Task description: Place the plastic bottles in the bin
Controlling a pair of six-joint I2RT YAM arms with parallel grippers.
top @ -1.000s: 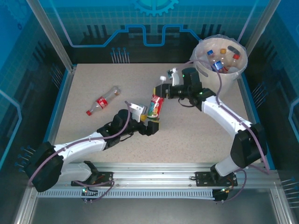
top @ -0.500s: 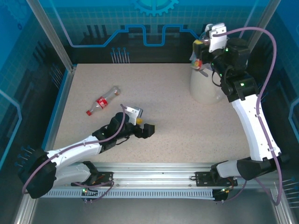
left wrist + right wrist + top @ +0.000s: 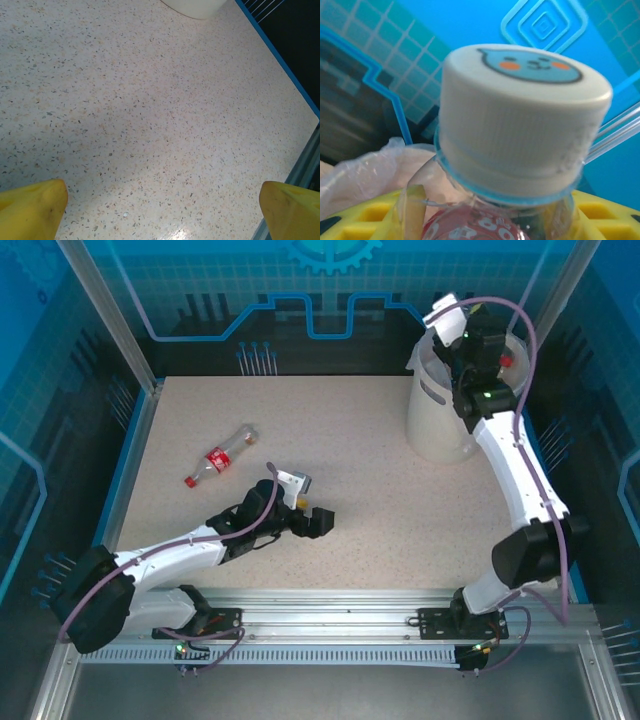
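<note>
The robot's right gripper needs to lower the clear bottle [image 3: 520, 130] into the bin's opening [image 3: 415, 165] and then let go of it.
My right gripper [image 3: 462, 342] hangs over the tall white bin [image 3: 436, 435] at the far right corner. In the right wrist view the right gripper [image 3: 490, 220] is shut on a clear bottle [image 3: 520, 130] with a white cap bearing a blue face and a red label; yellow fingers [image 3: 365, 220] flank its neck. One red-labelled, red-capped bottle [image 3: 220, 458] lies on the table at the left. A red cap [image 3: 507, 360] shows inside the bin. My left gripper [image 3: 308, 518] rests low at mid-table, and in its own view this left gripper [image 3: 161, 205] is open with bare tabletop between its fingertips [image 3: 30, 207].
The bin's clear bag liner [image 3: 367, 172] bulges just behind the held bottle. The bin's base [image 3: 195, 6] sits far ahead of the left gripper. A blue table edge [image 3: 280, 60] and metal frame run along the right side. Blue enclosure walls [image 3: 320, 300] surround the table.
The right arm has carried the bottle from mid-table up to the bin and now holds it over the opening. The left arm has barely shifted.
</note>
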